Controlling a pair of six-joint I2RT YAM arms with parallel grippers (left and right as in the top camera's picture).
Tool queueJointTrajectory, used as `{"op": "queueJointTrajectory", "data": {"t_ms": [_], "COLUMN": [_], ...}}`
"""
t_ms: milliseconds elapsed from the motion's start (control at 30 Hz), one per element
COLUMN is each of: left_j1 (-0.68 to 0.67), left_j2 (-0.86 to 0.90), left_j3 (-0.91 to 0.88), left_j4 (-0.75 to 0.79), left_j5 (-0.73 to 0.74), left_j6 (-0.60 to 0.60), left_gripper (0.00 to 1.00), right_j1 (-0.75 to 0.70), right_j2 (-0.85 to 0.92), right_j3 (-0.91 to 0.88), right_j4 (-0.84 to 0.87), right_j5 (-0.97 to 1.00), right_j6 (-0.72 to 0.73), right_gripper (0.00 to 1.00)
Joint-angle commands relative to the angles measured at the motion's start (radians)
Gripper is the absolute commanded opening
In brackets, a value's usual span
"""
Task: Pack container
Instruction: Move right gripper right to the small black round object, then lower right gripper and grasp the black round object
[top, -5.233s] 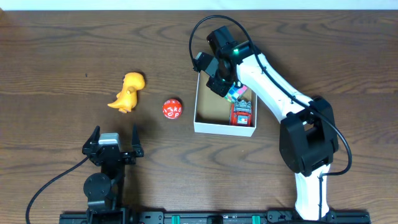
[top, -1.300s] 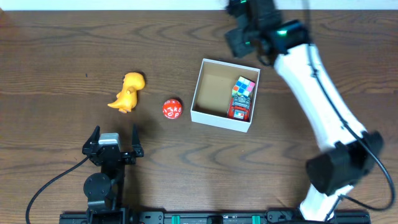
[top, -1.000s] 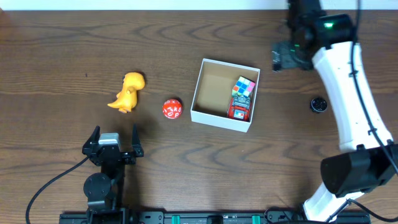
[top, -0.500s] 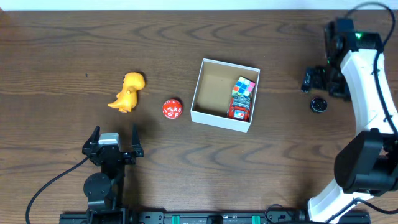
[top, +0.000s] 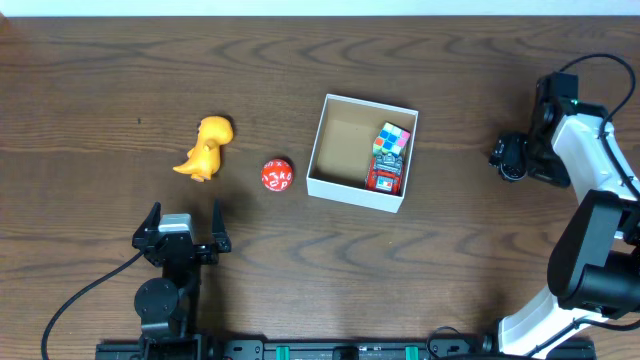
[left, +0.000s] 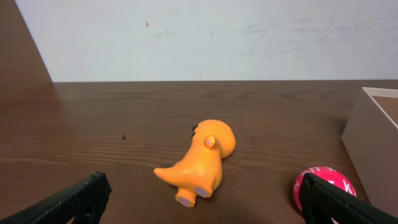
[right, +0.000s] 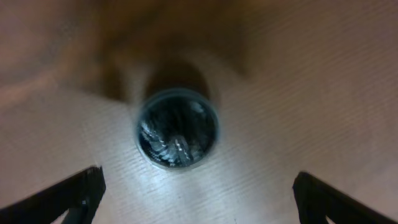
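Note:
The black round toy already lines up with the gap between my right gripper's open fingers. I should lower them next around the sides of the black round toy (right: 177, 129).
The container (top: 345, 146), a white-walled box with a brown inside, stands mid-table and holds a colour cube (top: 392, 141) and a red toy (top: 386, 179). To its left lie a red ball (top: 277, 175) and an orange dinosaur (top: 205, 148). My right gripper (top: 510, 157) is open at the far right, low over a small dark round disc (right: 177, 127) that lies on the wood ahead of its fingers (right: 84, 193). My left gripper (top: 184, 216) is open near the front edge. Its wrist view shows the dinosaur (left: 202, 158) ahead, the ball (left: 323, 186) and the container's wall (left: 371, 149) to the right.
Dark wood table (top: 120, 70) all round. A black cable (top: 70, 300) runs from the left arm's gripper toward the front left corner. A pale wall (left: 205, 37) rises behind the table's far edge.
My right arm has swung from over the container out to the far right and come down over the dark disc. The left arm, the ball and the dinosaur have not moved.

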Motion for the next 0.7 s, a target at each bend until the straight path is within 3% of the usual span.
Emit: {"op": "queueJointTrajectory", "data": {"t_ms": [0, 667], "left_j1": [-0.002, -0.002], "left_j2": [-0.006, -0.005], "left_j3": [-0.015, -0.015], "left_j4": [-0.037, -0.036], "left_j5": [0.012, 0.012], "left_j6": [0.000, 0.000], "left_gripper": [0.98, 0.98], "right_j1": [-0.001, -0.016], "right_j2": [0.007, 0.009], "right_j3": [-0.032, -0.181], "right_j4": [0.073, 0.307], "right_j5": [-0.026, -0.048], "right_j6": [-0.084, -0.106], "right_gripper": [0.99, 0.95]}}
